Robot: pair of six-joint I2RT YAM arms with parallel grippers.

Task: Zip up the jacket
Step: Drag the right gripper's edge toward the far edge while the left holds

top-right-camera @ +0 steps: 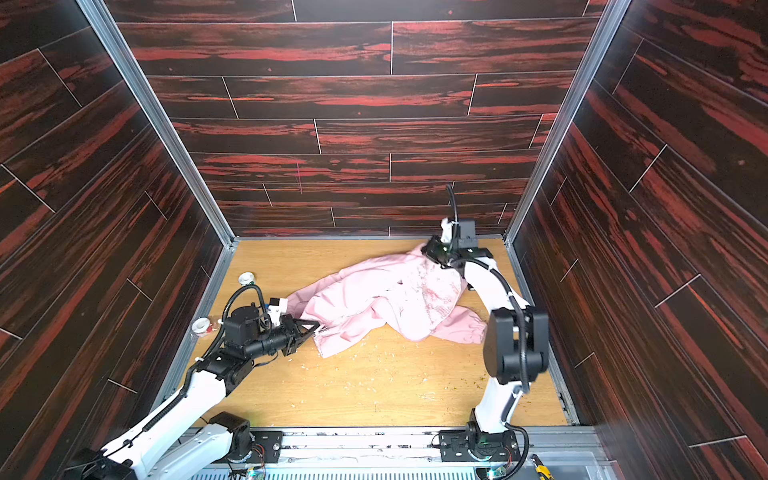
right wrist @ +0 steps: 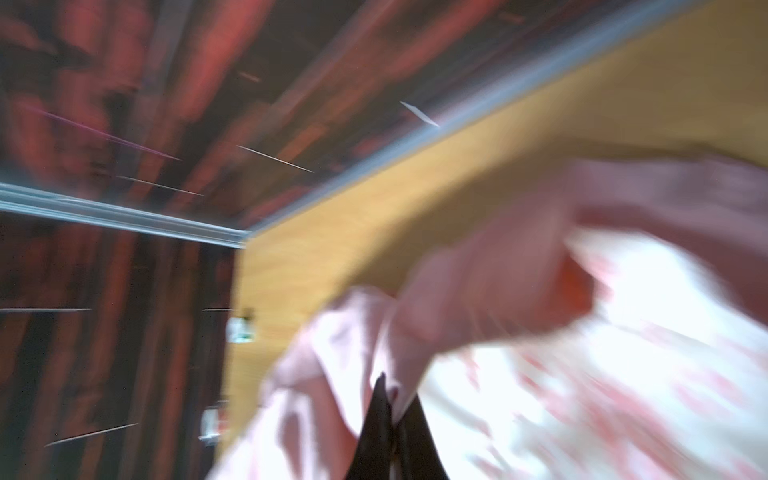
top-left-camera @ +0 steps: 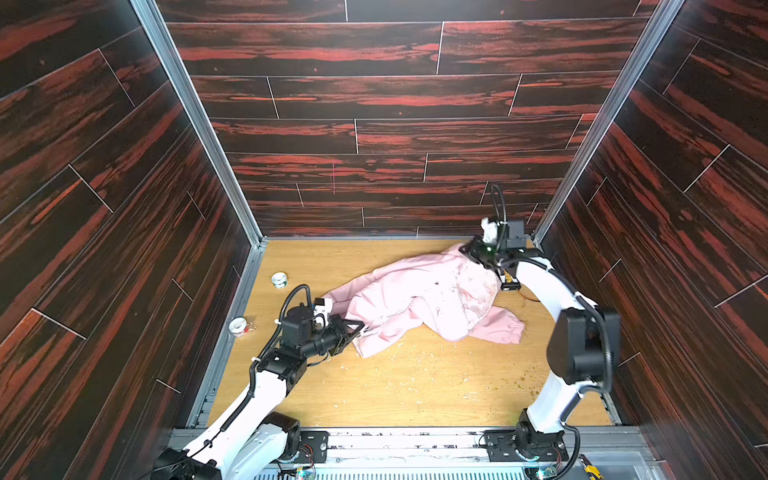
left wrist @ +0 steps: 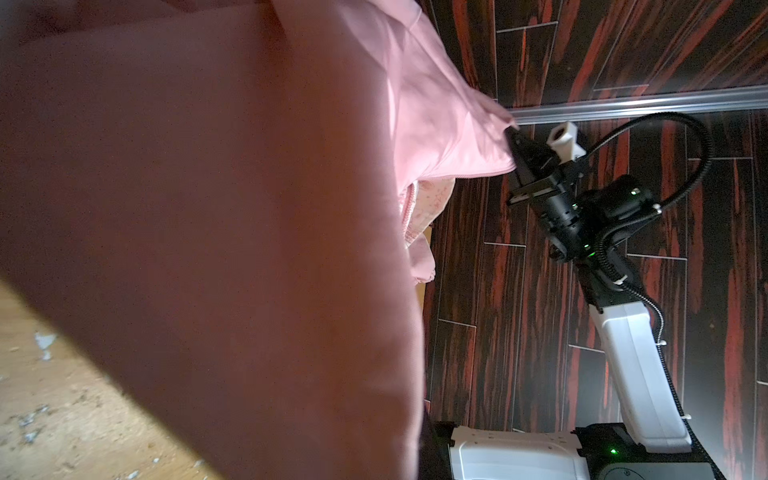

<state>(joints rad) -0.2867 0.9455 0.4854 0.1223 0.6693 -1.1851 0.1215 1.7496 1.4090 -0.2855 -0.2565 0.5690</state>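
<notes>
The lining lies below and back from my right gripper, so I should next move it down and back onto the patterned lining to release the raised corner.
The pale pink jacket lies crumpled across the middle of the wooden table in both top views, its patterned lining turned up at the right. My left gripper is shut on the jacket's near-left edge, low over the table. My right gripper is shut on the jacket's far-right corner and holds it raised near the back wall. In the right wrist view the black fingers pinch pink fabric; the picture is blurred. In the left wrist view the jacket hides my own jaws, and a bit of the patterned lining shows.
Two small white rolls sit near the table's left edge. Dark wood-patterned walls with metal rails close in the left, right and back. A yellow-black tool lies beyond the front edge. Crumbs speckle the front of the table.
</notes>
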